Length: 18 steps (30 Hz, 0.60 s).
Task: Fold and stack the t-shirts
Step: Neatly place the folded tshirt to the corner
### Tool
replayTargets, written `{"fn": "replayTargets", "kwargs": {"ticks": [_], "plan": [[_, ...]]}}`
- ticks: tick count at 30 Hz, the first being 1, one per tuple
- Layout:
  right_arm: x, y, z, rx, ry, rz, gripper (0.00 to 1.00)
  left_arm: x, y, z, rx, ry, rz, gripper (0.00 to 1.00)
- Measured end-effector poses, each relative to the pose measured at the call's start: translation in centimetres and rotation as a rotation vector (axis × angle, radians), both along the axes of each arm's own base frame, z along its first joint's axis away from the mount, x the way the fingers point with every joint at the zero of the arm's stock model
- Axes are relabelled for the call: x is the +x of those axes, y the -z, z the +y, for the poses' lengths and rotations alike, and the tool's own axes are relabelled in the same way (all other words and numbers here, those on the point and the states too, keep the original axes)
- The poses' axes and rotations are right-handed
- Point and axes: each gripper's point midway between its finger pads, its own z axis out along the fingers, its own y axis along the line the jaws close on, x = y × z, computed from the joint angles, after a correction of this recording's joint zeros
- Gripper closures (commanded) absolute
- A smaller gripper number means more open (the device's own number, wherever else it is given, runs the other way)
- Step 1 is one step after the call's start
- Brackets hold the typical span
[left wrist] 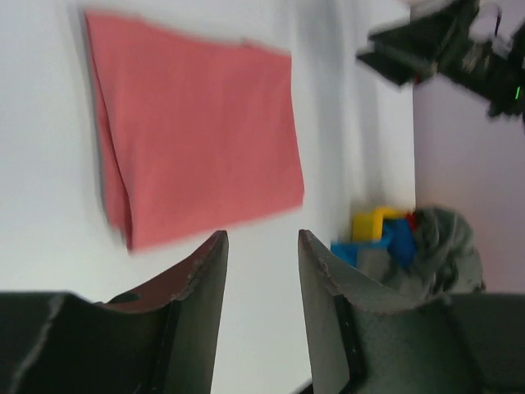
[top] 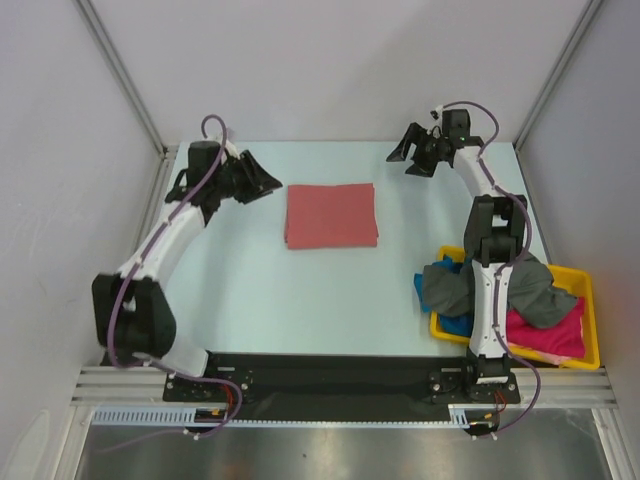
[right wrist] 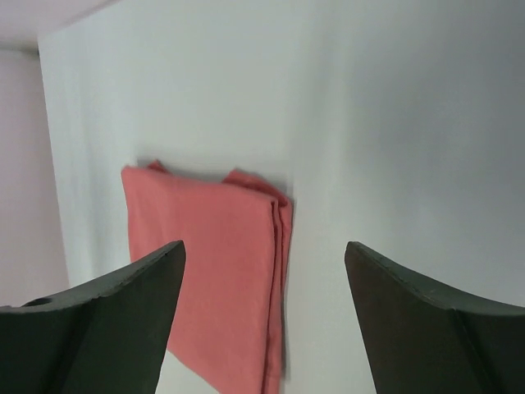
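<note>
My right gripper goes down and to the left in the top view to the folded shirt's nearest corner (top: 372,190) (right wrist: 278,220) next, astride the shirt's edge.
A salmon-red t-shirt (top: 331,215) lies folded into a flat rectangle at the middle back of the table; it also shows in the left wrist view (left wrist: 193,131) and the right wrist view (right wrist: 217,271). My left gripper (top: 268,181) is open and empty, just left of it and apart from it. My right gripper (top: 403,158) is open and empty, to the shirt's back right, apart from it. A dark grey t-shirt (top: 490,285), a bright blue one (top: 456,323) and a magenta-pink one (top: 550,335) lie crumpled in a heap at the front right.
The heap sits in a yellow plastic tray (top: 590,318) at the table's front right corner, partly behind my right arm. Metal frame posts and pale walls close in the table on three sides.
</note>
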Motion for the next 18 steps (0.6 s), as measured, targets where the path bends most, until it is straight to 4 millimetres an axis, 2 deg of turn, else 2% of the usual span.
{"fn": "replayTargets", "kwargs": {"ticks": [4, 5, 7, 9, 12, 18], "plan": [[-1.8, 0.2, 1.2, -0.017, -0.129, -0.023, 0.19, -8.6, 1.1, -1.5, 0.012, 0.068, 0.057, 0.55], [-2.0, 0.4, 1.4, -0.009, -0.148, -0.022, 0.23, -10.1, 1.5, -1.6, 0.015, 0.077, 0.068, 0.55], [-2.2, 1.0, 2.3, 0.012, -0.190, -0.023, 0.25, -13.3, 2.6, -1.3, 0.023, 0.078, 0.106, 0.54], [-1.7, 1.8, 3.2, 0.030, -0.225, -0.029, 0.25, -15.8, 3.1, -0.5, 0.033, 0.058, 0.121, 0.54], [-1.1, 3.1, 4.4, 0.046, -0.263, -0.037, 0.25, -18.0, 2.3, 0.3, 0.033, 0.032, 0.115, 0.54], [-3.1, 6.9, 6.0, 0.059, -0.299, 0.044, 0.24, -20.0, 0.3, 1.2, 0.012, -0.012, 0.067, 0.55]]}}
